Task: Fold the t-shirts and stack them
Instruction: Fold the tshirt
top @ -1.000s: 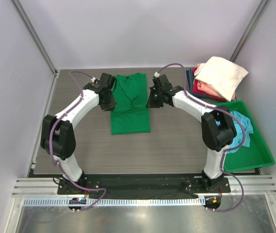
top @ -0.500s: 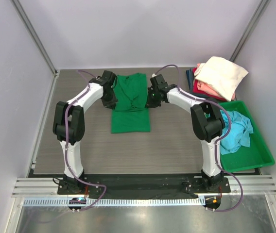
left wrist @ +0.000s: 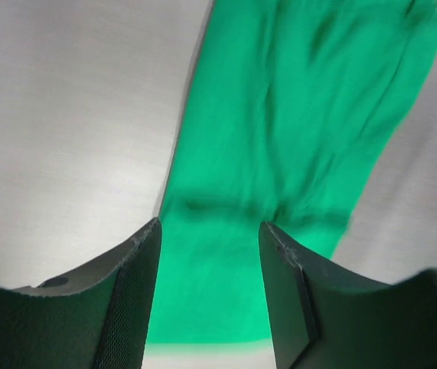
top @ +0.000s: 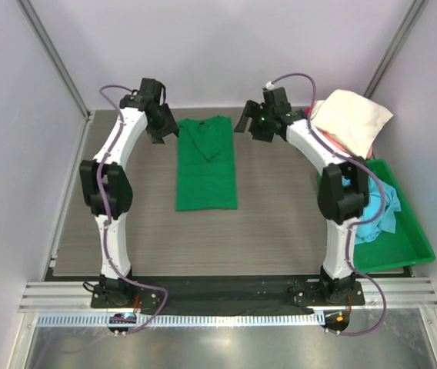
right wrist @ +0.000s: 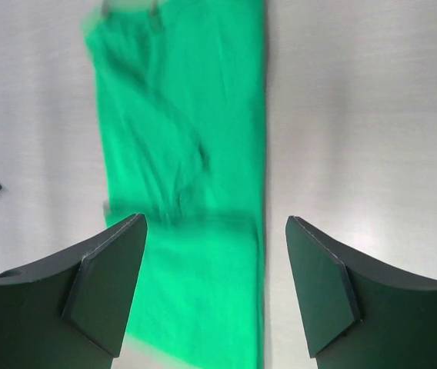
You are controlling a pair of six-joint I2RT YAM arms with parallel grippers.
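Note:
My left gripper will move back beside the green t-shirt and go down to the near hem corner (top: 178, 207) (left wrist: 155, 335) on its own side, because that end of the t-shirt is uncovered.
A bright green t-shirt (top: 206, 165) lies flat on the table as a long narrow strip, with the V-neck at the far end. My left gripper (top: 161, 129) hovers open off its far left corner, holding nothing. My right gripper (top: 245, 123) hovers open off its far right corner, also empty. In the left wrist view the green shirt (left wrist: 280, 146) lies below and between the open fingers of that gripper (left wrist: 211, 231). The right wrist view shows the same shirt (right wrist: 184, 177) beneath its wide-open gripper (right wrist: 215, 227). A cream t-shirt (top: 351, 119) tops a folded stack at the back right. A light blue t-shirt (top: 384, 209) lies crumpled in the bin.
A rigid green bin (top: 403, 250) stands along the right edge of the table. The right arm reaches past the folded stack and partly covers the shirts under the cream one. Grey walls close in the table at the back and both sides.
Both grippers have opened and let go of the green shirt, then risen and drawn back toward the far edge. The shirt now lies flat and smooth.

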